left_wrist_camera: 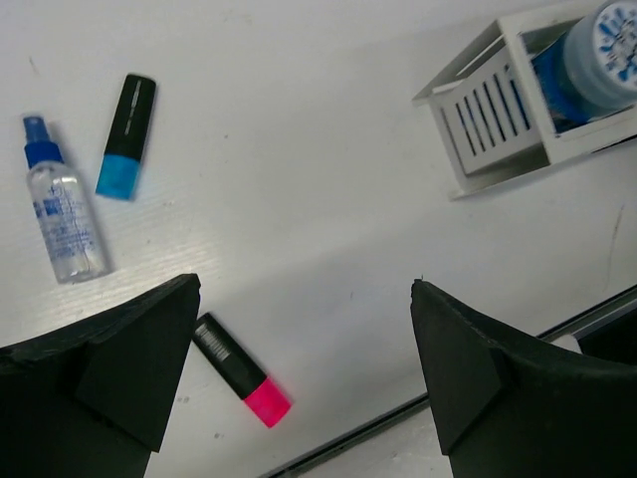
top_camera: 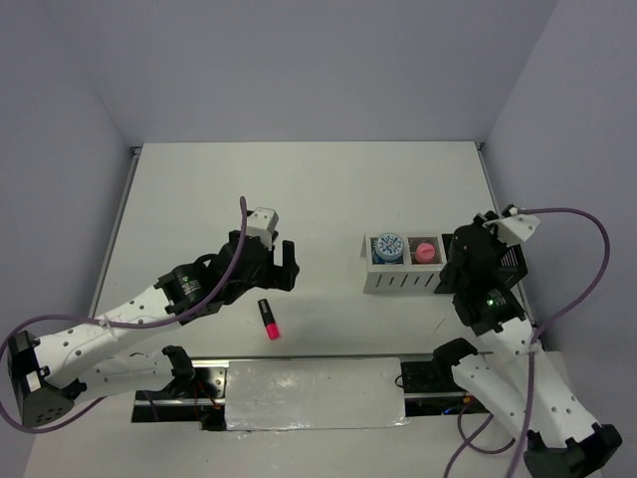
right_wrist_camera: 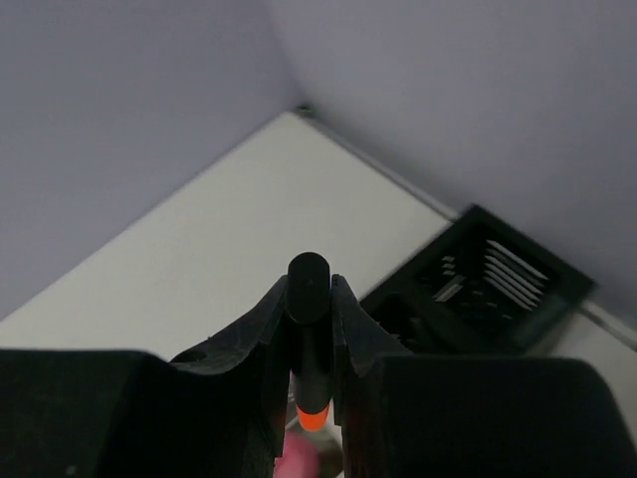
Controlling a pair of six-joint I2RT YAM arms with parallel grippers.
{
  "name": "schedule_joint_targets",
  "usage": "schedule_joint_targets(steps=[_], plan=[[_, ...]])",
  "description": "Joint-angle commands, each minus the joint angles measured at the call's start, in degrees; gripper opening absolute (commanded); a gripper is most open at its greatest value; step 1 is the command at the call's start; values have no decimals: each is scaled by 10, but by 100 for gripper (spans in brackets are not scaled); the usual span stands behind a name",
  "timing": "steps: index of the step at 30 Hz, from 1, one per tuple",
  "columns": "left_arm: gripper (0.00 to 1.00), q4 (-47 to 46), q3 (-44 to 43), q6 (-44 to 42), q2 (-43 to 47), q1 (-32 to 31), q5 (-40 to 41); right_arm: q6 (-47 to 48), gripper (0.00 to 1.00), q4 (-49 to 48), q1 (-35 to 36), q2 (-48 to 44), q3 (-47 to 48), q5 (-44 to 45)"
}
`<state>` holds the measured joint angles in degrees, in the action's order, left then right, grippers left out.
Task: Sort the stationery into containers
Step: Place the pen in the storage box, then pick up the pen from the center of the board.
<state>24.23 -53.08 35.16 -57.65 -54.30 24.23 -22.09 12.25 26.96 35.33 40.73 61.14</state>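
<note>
My right gripper shifts over the section of the black mesh box by the organizer next, then tilts down to release. The orange marker (right_wrist_camera: pixel 312 358) still points beside the box.
My left gripper (top_camera: pixel 284 267) is open and empty above the table; in the left wrist view (left_wrist_camera: pixel 304 368) its fingers stand wide apart. A pink marker (top_camera: pixel 269 320) with a black end lies just below it, near the left finger (left_wrist_camera: pixel 242 370). A blue marker (left_wrist_camera: pixel 126 137) and a clear blue-capped bottle (left_wrist_camera: pixel 62 214) lie further off. My right gripper (top_camera: pixel 458 271) is shut on an orange marker (right_wrist_camera: pixel 312 358), held beside the white organizer (top_camera: pixel 403 279) and the black mesh box (right_wrist_camera: pixel 488 284). The organizer holds the dotted-lid tin (top_camera: pixel 388 246) and the pink tube (top_camera: pixel 425 251).
The black mesh box (top_camera: pixel 510 261) stands right of the organizer, mostly under my right arm. A grey plate (top_camera: pixel 314 391) lies between the arm bases at the near edge. Walls close the table at the back and sides.
</note>
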Motion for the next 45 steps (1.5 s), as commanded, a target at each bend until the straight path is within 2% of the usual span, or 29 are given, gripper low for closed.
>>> schedule_joint_targets(steps=[1, 4, 7, 12, 16, 18, 19, 22, 24, 28, 32, 38, 39, 45], plan=[[99, 30, 14, 28, 18, 0, 10, -42, 0, 84, -102, 57, 25, 50], [99, 35, 22, 45, 11, 0, -3, -39, 0, 71, -167, 94, 37, -2], [99, 57, 26, 72, 8, 1, -1, -39, 1, 44, -192, 116, 21, -42], [99, 101, 32, 120, 18, 0, 18, -72, 5, 27, -200, 153, -16, -76], [99, 122, 38, 134, 33, 1, 19, -58, 13, -26, -200, 159, -54, -101], [99, 127, 46, 148, 44, 1, 19, -54, 24, -37, -200, 166, -59, -109], [99, 131, 55, 152, 47, 0, 18, -57, 47, -35, -200, 170, -58, -113], [99, 139, 71, 173, 60, 1, 14, -67, 90, -19, -200, 171, -50, -126], [99, 144, 76, 191, 60, 0, 6, -74, 100, -4, -200, 161, -44, -139], [99, 157, 93, 235, 41, -2, -16, -65, 100, 26, -183, 124, -18, -182], [99, 176, 115, 321, 21, -12, -6, -44, 100, 60, -126, 69, 15, -211], [97, 119, 164, 408, -11, -24, -7, -37, 100, 107, -30, 67, 59, -262], [93, 117, 167, 417, -22, -24, 5, -36, 100, 106, -15, 68, 62, -274], [86, 82, 138, 403, -109, -19, 28, -33, 100, 96, 21, 58, 58, -339]])
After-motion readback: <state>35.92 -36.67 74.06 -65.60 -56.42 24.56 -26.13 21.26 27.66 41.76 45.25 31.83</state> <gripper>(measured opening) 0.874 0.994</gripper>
